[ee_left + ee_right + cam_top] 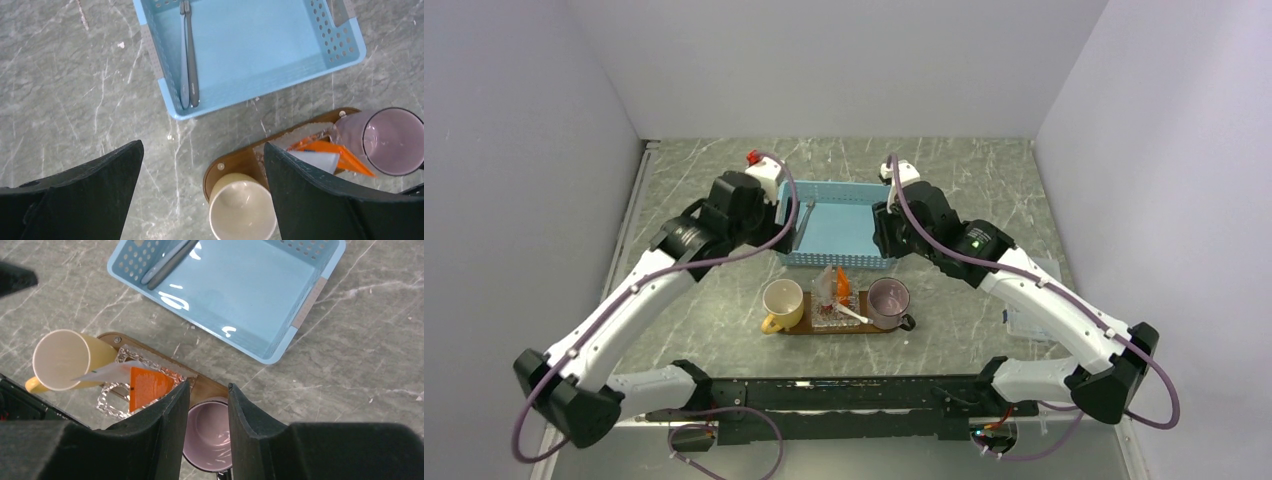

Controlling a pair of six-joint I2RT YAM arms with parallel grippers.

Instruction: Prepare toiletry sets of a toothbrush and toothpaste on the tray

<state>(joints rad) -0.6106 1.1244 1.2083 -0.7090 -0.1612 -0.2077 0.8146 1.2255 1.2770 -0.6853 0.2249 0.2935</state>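
My left gripper is going to reach outward and down to the darker toothbrush's handle (pixel 804 229) (pixel 193 67) next, with its fingers narrowed because the paler toothbrush lies alongside.
The dark-brown tray (pixel 796 327) (pixel 240 162) (pixel 212 386) lies in front of the basket. A yellow cup, a glass dish and a purple cup stand on it. The orange toothpaste (pixel 843 284) (pixel 345 155) (pixel 147 385) stands tilted in the dish, beside a white tube. A thin white stick like a toothbrush (pixel 854 314) leans from the dish toward the purple cup. Two thin greyish toothbrushes (pixel 188 60) (pixel 167 260) lie side by side along the basket's left wall. My left gripper (pixel 786 228) (pixel 202 145) hangs wide open over the basket's left end. My right gripper (pixel 884 233) (pixel 209 385) hangs at the right end, jaws partly apart, holding nothing.
The light-blue mesh basket (pixel 839 258) (pixel 330 45) (pixel 305 300) sits mid-table behind the tray. On the tray are the yellow cup (pixel 783 303) (pixel 242 212) (pixel 62 360), the glass dish (pixel 112 402) and the purple cup (pixel 889 302) (pixel 395 142) (pixel 210 435). A clear bag (pixel 1034 315) lies under the right arm.
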